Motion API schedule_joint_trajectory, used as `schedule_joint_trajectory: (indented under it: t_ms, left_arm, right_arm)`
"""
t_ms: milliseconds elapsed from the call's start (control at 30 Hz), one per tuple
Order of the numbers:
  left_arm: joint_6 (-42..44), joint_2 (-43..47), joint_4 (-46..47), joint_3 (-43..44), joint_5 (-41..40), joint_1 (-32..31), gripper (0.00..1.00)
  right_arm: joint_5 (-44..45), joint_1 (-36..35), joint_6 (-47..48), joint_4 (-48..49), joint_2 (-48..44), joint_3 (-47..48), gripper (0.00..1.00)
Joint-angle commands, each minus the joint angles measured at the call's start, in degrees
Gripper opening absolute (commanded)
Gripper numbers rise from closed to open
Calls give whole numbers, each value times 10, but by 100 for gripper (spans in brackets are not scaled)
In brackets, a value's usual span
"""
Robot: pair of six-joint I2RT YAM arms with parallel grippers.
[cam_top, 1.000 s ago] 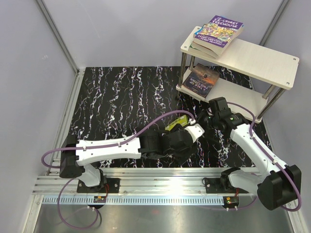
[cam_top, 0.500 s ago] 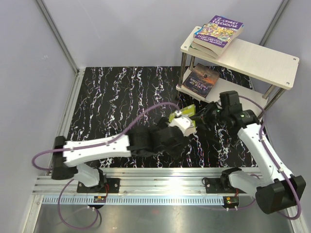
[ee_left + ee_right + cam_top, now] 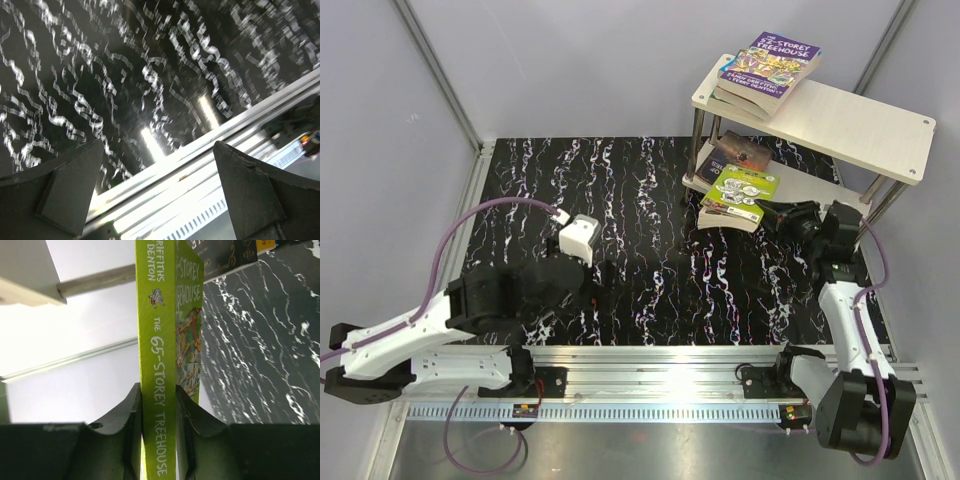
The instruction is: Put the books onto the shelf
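The dark book [image 3: 220, 253] is outward of and below my right gripper, so I will carry the overhanging green book outward, lower it onto that cover and release the spine [image 3: 157, 360].
My right gripper [image 3: 780, 214] is shut on the spine of a lime-green book [image 3: 744, 196], held flat at the front-left edge of the shelf's lower board [image 3: 812, 194] and partly over a dark book [image 3: 736, 154] lying there. In the right wrist view the green spine [image 3: 157, 360] sits clamped between both fingers [image 3: 128, 415]. A stack of books [image 3: 767, 68] with a purple cover on top rests on the shelf's upper board [image 3: 850, 128]. My left gripper [image 3: 588, 282] is far to the left over the marbled table, open and empty [image 3: 160, 192].
Shiny metal posts [image 3: 699, 140] hold the shelf boards at the back right. An aluminium rail [image 3: 650, 365] runs along the near table edge and shows between the left fingers [image 3: 200, 155]. Pale walls close in the table's left and back sides.
The left arm let go near the lime-green book and pulled back to the left, jaws wide. The right arm carried the book back and right to the lower shelf board.
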State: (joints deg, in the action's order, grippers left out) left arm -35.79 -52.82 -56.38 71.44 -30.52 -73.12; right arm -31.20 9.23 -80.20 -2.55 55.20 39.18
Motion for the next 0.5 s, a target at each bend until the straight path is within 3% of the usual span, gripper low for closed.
schedule_joint_trajectory:
  t_ms: [0,100,333,467]
  left_arm:
    - [-47,21,-35,-12,-17,1,99]
    - [-62,47,-57,-15,-27,1,99]
    - [-68,58,-87,-10,-32,1,99]
    - [-67,55,-87,-9,-32,1,99]
  right_arm:
    - [-39,4,-118,291,28,-27,0]
    - [-30,5,-140,360,51,-34,0]
    - [-22,16,-125,407,122,1,0]
    - [-23,17,-81,385,167,29,0]
